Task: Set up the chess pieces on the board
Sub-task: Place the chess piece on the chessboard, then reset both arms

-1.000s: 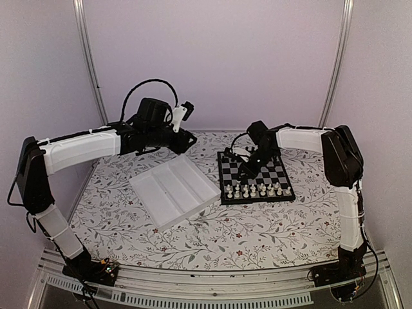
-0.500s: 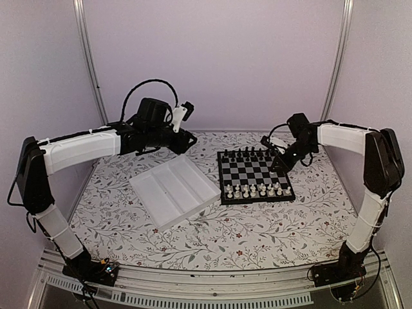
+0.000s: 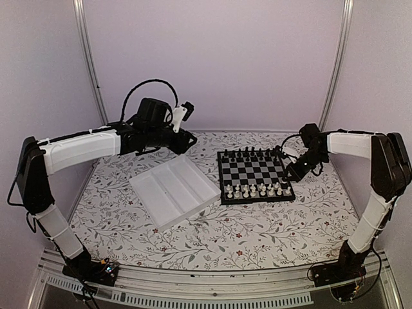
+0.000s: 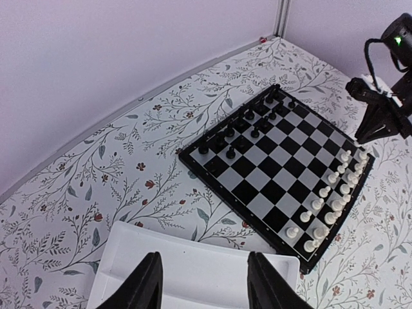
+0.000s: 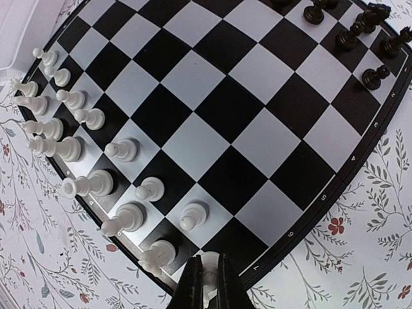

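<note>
The black end square (image 3: 285,186) (image 5: 226,247) of the front white row is still empty, so my right gripper needs to move down over it and release the white piece there.
The board (image 3: 221,177) lies right of centre, with white chess pieces (image 3: 257,190) along its near rows and black chessmen (image 3: 248,154) along its far rows. My right gripper (image 3: 295,172) hovers at the board's right edge. In the right wrist view its fingers (image 5: 192,283) are shut on a white piece (image 5: 209,275) over the edge square next to the board's (image 5: 212,109) corner one, beside several standing white pieces (image 5: 122,149). My left gripper (image 3: 183,144) is open and empty above the white tray (image 3: 174,190). It shows open in the left wrist view (image 4: 205,283).
The white compartmented tray (image 4: 193,277) lies left of the board (image 4: 270,174) on the flowered tablecloth (image 3: 212,238). Purple walls stand behind and to both sides. My right arm (image 4: 386,109) shows beyond the board in the left wrist view.
My right arm has swung from over the board's middle out to the right, then down to the board's right edge. The left arm has not moved.
</note>
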